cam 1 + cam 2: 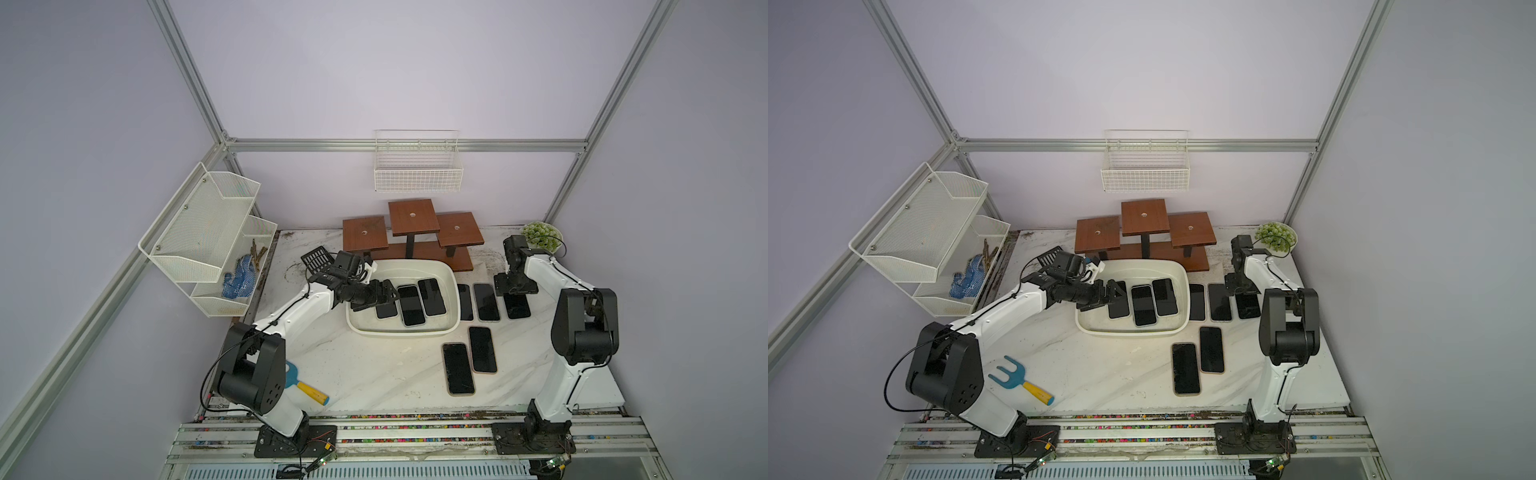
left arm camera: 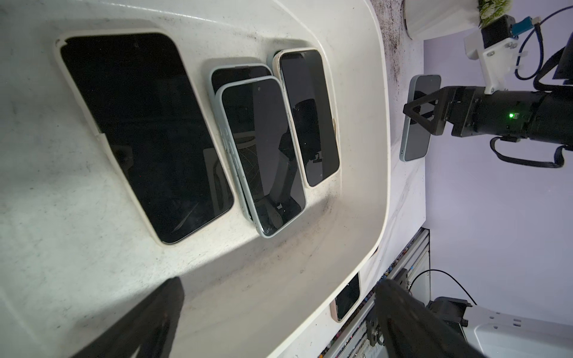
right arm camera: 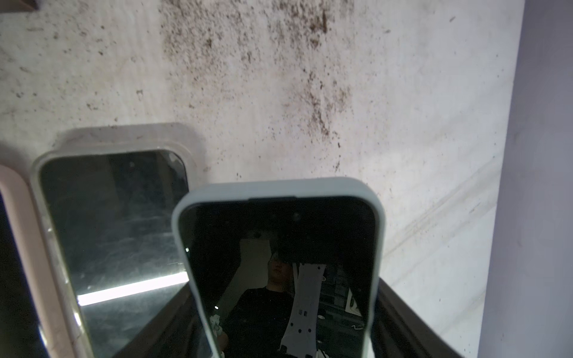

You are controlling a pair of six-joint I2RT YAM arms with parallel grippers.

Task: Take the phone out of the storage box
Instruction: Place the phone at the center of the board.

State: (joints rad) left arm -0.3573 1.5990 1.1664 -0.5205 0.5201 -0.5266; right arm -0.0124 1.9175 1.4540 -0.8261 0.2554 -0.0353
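My right gripper moves down and slightly toward the box (image 1: 399,332) next. It then releases the pale-blue-cased phone on the bare, free tabletop (image 1: 504,307) beside the clear-cased phone.
The storage box (image 1: 399,332), a shallow white tub, sits mid-table and holds several dark-screened phones (image 1: 411,305) lying flat. In the left wrist view one phone (image 2: 263,155) rests on top of another, between a large one (image 2: 145,136) and a cream-cased one (image 2: 310,117). My left gripper (image 1: 374,297) hovers open over the box's left end, nothing between its fingers (image 2: 139,322). To the right of the box, my right gripper (image 1: 515,291) is shut on a pale-blue-cased phone (image 3: 279,263) low over the table; whether the phone touches the table I cannot tell.
Several more phones (image 1: 486,301) lie on the table right of and in front of the box. A wooden stepped stand (image 1: 411,232) is behind it, a plant bowl (image 1: 542,235) at back right, a mesh shelf (image 1: 208,232) at left, and a blue rake (image 1: 1017,378) at front left.
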